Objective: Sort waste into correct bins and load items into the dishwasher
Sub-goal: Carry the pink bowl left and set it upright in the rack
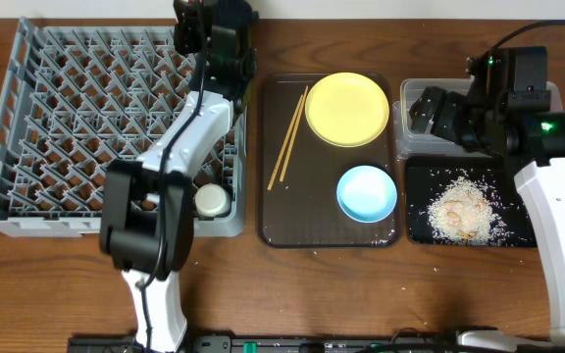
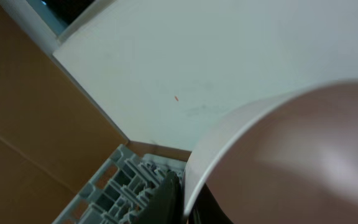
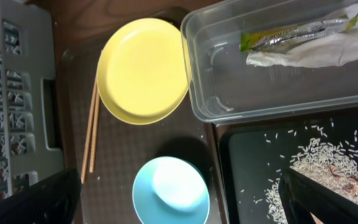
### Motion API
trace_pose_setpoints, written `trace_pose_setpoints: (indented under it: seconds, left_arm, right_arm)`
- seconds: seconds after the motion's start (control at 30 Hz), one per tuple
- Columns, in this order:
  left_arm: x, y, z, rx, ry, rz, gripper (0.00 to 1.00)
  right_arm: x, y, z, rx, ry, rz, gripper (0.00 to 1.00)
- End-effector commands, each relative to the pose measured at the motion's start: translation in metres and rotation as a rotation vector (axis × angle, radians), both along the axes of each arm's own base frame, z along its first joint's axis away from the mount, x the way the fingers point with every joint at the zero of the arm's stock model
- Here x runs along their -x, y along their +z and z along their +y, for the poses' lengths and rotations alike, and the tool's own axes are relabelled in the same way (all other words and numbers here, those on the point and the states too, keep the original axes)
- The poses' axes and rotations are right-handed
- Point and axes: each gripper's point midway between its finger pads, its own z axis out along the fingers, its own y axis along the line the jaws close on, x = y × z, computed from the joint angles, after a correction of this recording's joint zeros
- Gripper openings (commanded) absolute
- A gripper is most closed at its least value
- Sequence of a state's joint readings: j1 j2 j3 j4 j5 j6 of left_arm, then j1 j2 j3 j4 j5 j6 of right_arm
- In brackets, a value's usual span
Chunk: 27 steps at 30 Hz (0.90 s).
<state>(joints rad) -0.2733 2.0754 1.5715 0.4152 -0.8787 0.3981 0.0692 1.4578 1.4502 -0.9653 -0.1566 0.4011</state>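
My left gripper needs to turn and go down toward the far corner of the rack on the tray side next, as that corner is below the gripper. It will let go of the pink bowl's rim there.
My left gripper (image 2: 185, 200) is shut on the rim of the pink bowl (image 2: 291, 155), which it holds on edge above the grey dishwasher rack (image 2: 114, 186). From overhead, the left gripper (image 1: 207, 34) is over the far right part of the rack (image 1: 57, 118) and hides the bowl. The small white cup (image 1: 212, 200) stands in the rack's near right corner. My right gripper (image 3: 179, 208) is open, high above the light-blue bowl (image 3: 171, 190). The yellow plate (image 3: 143, 68) and chopsticks (image 3: 92, 130) lie on the brown tray. The clear tub (image 3: 204, 87) holds the green wrapper (image 3: 297, 31) and white tissue (image 3: 319, 51). Rice (image 3: 328, 165) lies in the black tray (image 3: 247, 155).
The brown serving tray (image 1: 282, 211) sits between the rack and the two bins. The right arm (image 1: 518, 118) covers most of the clear tub from overhead. A few rice grains (image 1: 430, 265) lie on the wooden table in front of the black tray (image 1: 418, 221).
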Motion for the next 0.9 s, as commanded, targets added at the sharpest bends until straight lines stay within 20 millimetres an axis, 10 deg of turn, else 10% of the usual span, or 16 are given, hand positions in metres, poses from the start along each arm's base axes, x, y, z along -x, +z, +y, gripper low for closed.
trace_pose_setpoints:
  seconds: [0.0, 0.33, 0.87]
  left_arm:
    - [-0.010, -0.019, 0.007, -0.079, 0.012, 0.048, 0.07]
    - [-0.022, -0.065, 0.031, -0.106, 0.045, 0.104, 0.07]
    - [-0.026, -0.081, 0.037, -0.100, 0.004, 0.166, 0.07]
  right_arm:
    - [0.000, -0.001, 0.001, 0.006, 0.006, 0.001, 0.99]
    - [0.000, -0.001, 0.001, 0.006, 0.007, 0.001, 0.99]
    - [0.000, -0.001, 0.001, 0.006, 0.007, 0.001, 0.99]
